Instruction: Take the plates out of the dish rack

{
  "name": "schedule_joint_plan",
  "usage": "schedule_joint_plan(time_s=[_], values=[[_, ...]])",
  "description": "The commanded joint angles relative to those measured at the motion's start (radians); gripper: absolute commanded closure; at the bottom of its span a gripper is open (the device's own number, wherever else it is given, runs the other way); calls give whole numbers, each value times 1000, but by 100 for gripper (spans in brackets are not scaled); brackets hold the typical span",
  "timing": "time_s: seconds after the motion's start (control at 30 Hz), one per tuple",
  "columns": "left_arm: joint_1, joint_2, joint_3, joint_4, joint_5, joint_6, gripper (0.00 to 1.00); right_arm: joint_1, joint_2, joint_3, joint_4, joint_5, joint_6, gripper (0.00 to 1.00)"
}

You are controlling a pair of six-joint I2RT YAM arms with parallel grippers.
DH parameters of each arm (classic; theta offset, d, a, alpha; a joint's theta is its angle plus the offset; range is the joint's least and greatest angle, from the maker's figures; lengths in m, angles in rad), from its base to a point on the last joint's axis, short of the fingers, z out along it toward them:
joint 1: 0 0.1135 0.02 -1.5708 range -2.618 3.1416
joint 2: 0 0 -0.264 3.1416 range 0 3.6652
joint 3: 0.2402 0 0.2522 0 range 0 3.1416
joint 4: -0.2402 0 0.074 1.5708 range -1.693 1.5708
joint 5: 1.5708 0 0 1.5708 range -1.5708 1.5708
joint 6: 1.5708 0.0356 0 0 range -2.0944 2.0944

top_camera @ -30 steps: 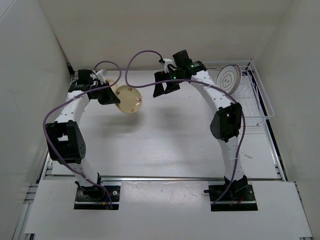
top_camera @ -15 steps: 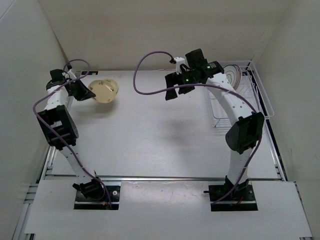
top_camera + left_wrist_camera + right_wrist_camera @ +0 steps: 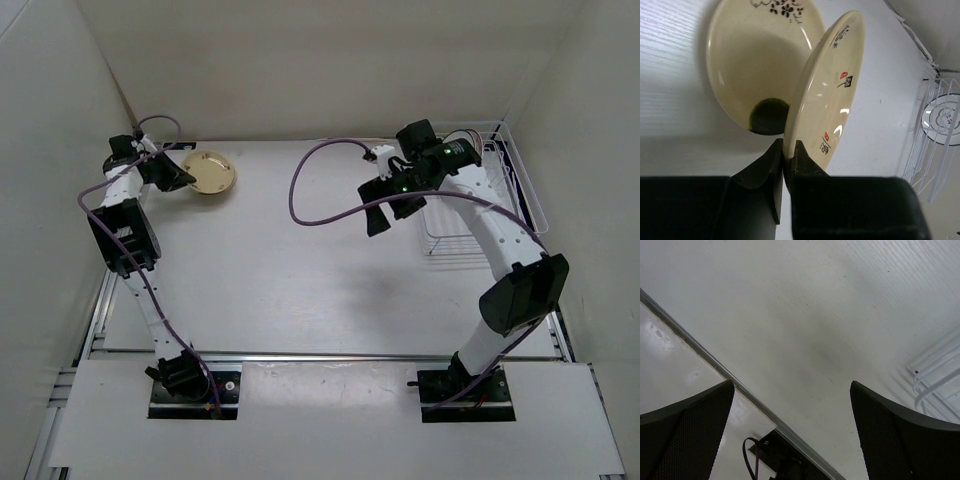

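I will next lower the tilted cream-tan plate with my left gripper onto the second cream dish (image 3: 757,60), which is just below it, and then open the gripper there.
My left gripper (image 3: 178,175) is shut on the rim of a cream-tan plate (image 3: 212,174) at the back left of the table. In the left wrist view the fingers (image 3: 802,157) pinch this plate (image 3: 827,95) edge-on; it is tilted, with small red and black marks on its inner face. It leans over a second cream dish (image 3: 757,60) lying on the table. My right gripper (image 3: 385,207) is open and empty, in the air left of the white wire dish rack (image 3: 512,215). A white plate with dark rings (image 3: 941,117) stands in the rack (image 3: 922,150); the right arm hides it from above.
White walls close in the table at the back and both sides. A purple cable loops from the right wrist (image 3: 320,185). The right wrist view shows bare table, the near rail and a corner of the rack (image 3: 935,375).
My left arm has swung left and back with the cream plate and lowered it to the back left corner. My right arm has moved right and nearer, still open and empty.
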Motion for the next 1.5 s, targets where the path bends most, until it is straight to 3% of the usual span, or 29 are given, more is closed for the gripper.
schedule_joint_plan(time_s=[0.0,0.3,0.8,0.93,1.07,1.27,1.47], values=[[-3,25,57,36,42,-26,90,-34,-42,41,-88,28,-58,0],[-3,106,68,55,73,-46,87,-49,-51,64,-120,61,-76,0],[-3,115,95,82,42,-110,84,-49,-33,112,-120,61,-76,0],[-3,115,96,82,19,-121,73,-49,-24,130,-120,61,-76,0],[-3,115,96,82,9,-130,55,-49,-23,130,-120,61,-76,0],[-3,83,85,82,-10,-119,54,-49,-23,130,-120,61,-76,0],[-12,37,65,82,-30,-74,37,-49,-23,112,-120,28,-76,0]])
